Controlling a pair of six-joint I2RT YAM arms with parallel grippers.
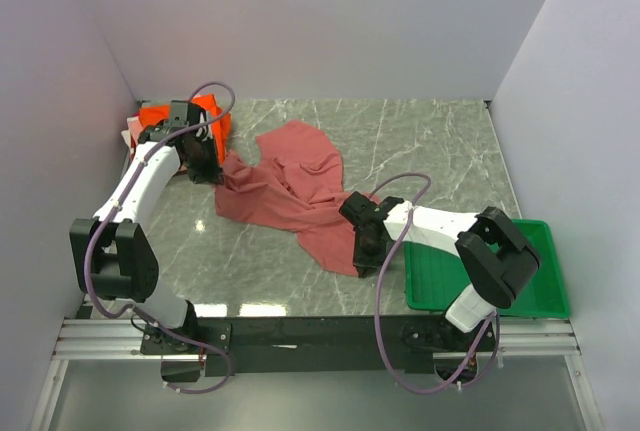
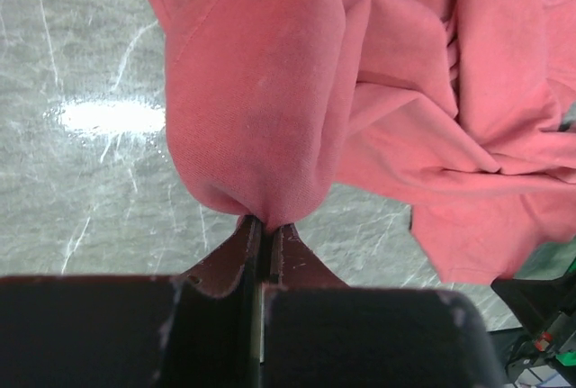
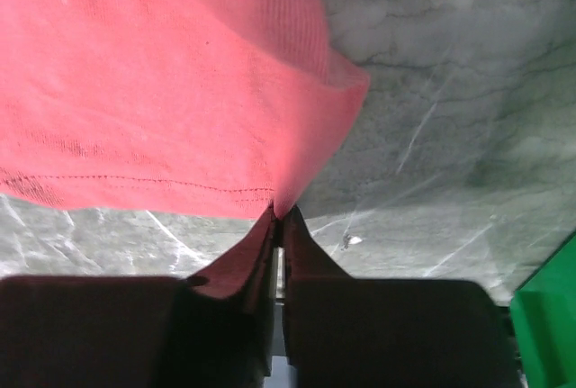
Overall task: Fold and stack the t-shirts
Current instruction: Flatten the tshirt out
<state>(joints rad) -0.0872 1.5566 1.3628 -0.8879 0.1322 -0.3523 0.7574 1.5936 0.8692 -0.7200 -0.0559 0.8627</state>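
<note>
The shirt lies crumpled. My left gripper should go up and to the left in the top view, over the bare marble, before it lets go.
A large brick-red t-shirt [image 1: 295,191] lies crumpled across the middle of the marble table. My left gripper [image 1: 207,168] is shut on its far left edge; the left wrist view shows the cloth [image 2: 261,109] bunched between the closed jaws [image 2: 265,223]. My right gripper [image 1: 366,248] is shut on the shirt's near right corner, and the hemmed edge [image 3: 162,118] hangs from the jaws [image 3: 278,214] in the right wrist view. A bright orange t-shirt [image 1: 210,116] sits in the far left corner, with pale cloth [image 1: 132,132] beside it, partly hidden by the left arm.
A green plastic tray [image 1: 520,276] stands at the near right, beside the right arm; its corner shows in the right wrist view [image 3: 544,316]. White walls close the table on the left, back and right. Bare marble [image 1: 430,141] lies at the back right.
</note>
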